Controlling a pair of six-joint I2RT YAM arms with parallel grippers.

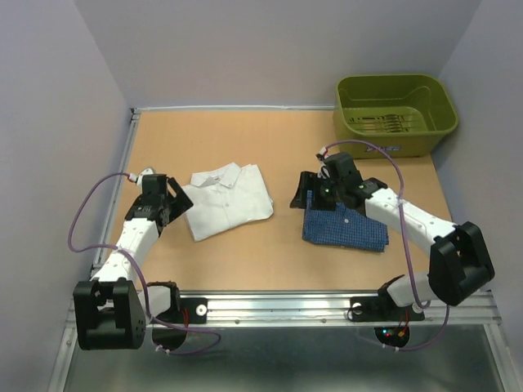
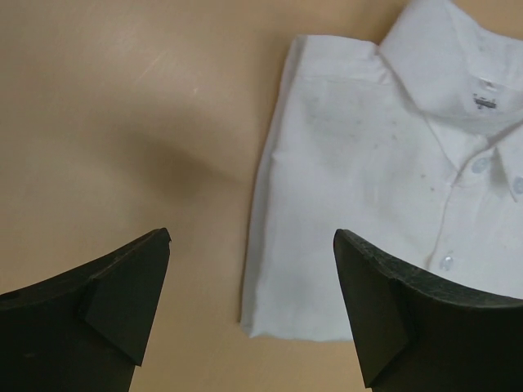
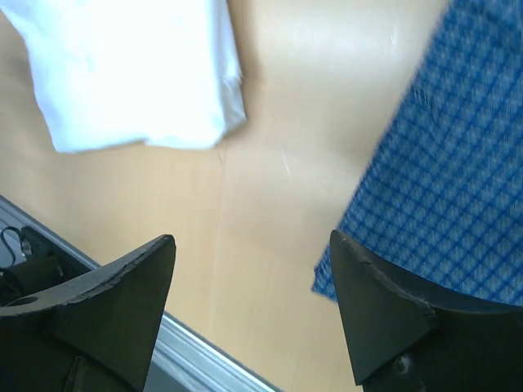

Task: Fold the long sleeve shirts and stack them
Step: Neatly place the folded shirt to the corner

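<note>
My left gripper should go down over the middle of the white shirt's side edge away from the blue shirt (image 1: 346, 228), with it between the open fingers, and close.
A folded white shirt (image 1: 226, 199) lies left of the table's middle, collar toward the back; its buttons and collar show in the left wrist view (image 2: 392, 188). A folded blue checked shirt (image 1: 346, 228) lies to its right, and its edge fills the right side of the right wrist view (image 3: 458, 188). My left gripper (image 1: 181, 202) hovers open at the white shirt's left edge (image 2: 252, 237), holding nothing. My right gripper (image 1: 304, 194) stands open over bare table between the two shirts (image 3: 253, 241), nothing between its fingers. A corner of the white shirt (image 3: 139, 73) shows there too.
An olive-green plastic bin (image 1: 395, 113) stands at the back right corner. The metal rail (image 1: 327, 306) runs along the table's near edge. Walls close in on the left, back and right.
</note>
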